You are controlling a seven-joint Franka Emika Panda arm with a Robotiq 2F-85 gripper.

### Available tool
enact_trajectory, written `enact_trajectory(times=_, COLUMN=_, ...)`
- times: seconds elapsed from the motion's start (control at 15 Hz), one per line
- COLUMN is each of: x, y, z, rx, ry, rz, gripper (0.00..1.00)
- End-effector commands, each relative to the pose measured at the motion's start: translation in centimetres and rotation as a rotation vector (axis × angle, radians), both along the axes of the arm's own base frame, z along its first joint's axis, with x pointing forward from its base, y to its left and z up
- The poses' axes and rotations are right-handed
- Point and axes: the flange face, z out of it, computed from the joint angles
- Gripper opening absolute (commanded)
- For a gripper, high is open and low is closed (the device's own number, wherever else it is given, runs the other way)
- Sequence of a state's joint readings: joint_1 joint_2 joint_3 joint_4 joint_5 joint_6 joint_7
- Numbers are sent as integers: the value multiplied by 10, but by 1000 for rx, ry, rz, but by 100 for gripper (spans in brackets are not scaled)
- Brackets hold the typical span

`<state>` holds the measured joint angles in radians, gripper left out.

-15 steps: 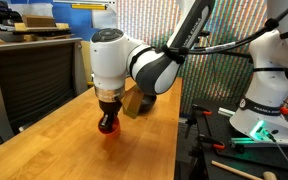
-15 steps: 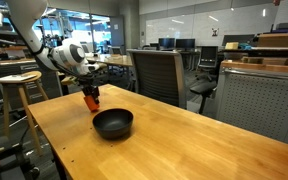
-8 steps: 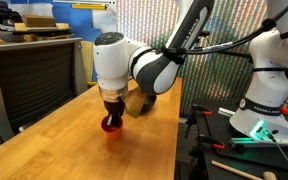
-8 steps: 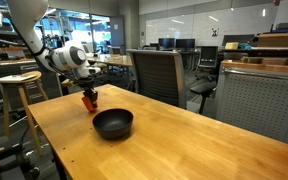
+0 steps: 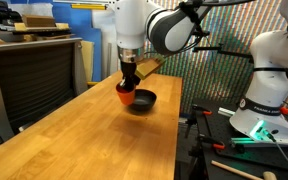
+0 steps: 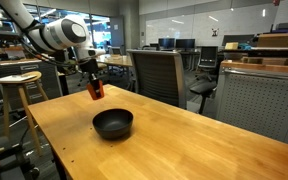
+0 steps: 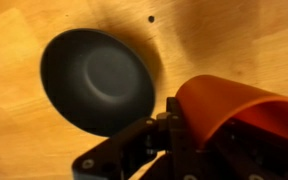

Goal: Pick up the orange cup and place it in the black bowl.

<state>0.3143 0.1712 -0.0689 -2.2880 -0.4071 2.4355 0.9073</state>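
My gripper brings the orange cup (image 6: 95, 90) across over the black bowl next, down into its empty hollow (image 6: 113, 120), then releases it, since it hangs high beside the bowl's rim.
My gripper (image 5: 127, 88) is shut on the orange cup (image 5: 125, 95) and holds it in the air above the wooden table (image 5: 74, 140). In an exterior view the cup (image 6: 95, 90) hangs up and to the left of the black bowl (image 6: 113, 123), well above the tabletop. The black bowl (image 5: 144, 100) sits on the table just beside and below the cup. In the wrist view the orange cup (image 7: 234, 108) fills the lower right between the fingers (image 7: 179, 125), and the empty bowl (image 7: 99, 80) lies at the left.
An office chair (image 6: 156, 72) stands behind the table's far edge. A wooden stool (image 6: 16, 85) stands to the left. My white base (image 5: 269, 70) and a dark bench with tools (image 5: 234, 150) are beside the table.
The gripper has lifted the orange cup off the table and carried it up and toward the bowl. The bowl has not moved.
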Motion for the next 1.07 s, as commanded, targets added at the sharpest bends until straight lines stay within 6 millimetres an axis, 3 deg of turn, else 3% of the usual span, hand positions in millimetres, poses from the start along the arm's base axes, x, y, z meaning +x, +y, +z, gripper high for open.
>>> enact_trajectory(times=0.0, x=-37, y=-56, z=28, rx=-26, ry=-71, rz=-184, gripper=1)
enact_trajectory(times=0.13, x=-40, y=-77, z=21, rx=-79, ry=-113, rz=-270, gripper=1)
enact_trajectory(times=0.33, x=-33, y=-99, z=-19, rx=-179, ry=-119, rz=-383, gripper=1)
enact_trajectory(times=0.6, x=-28, y=-117, z=-77, rx=-78, ry=-26, rz=-447, gripper=1)
enact_trajectory(times=0.8, x=-21, y=-118, z=-103, rx=13, ry=-8, rz=-479, gripper=1)
enact_trajectory(times=0.87, x=-18, y=-118, z=-108, rx=38, ry=-6, rz=-486, gripper=20)
enact_trajectory(times=1.0, x=-16, y=-113, z=-105, rx=66, ry=-4, rz=-478, gripper=37)
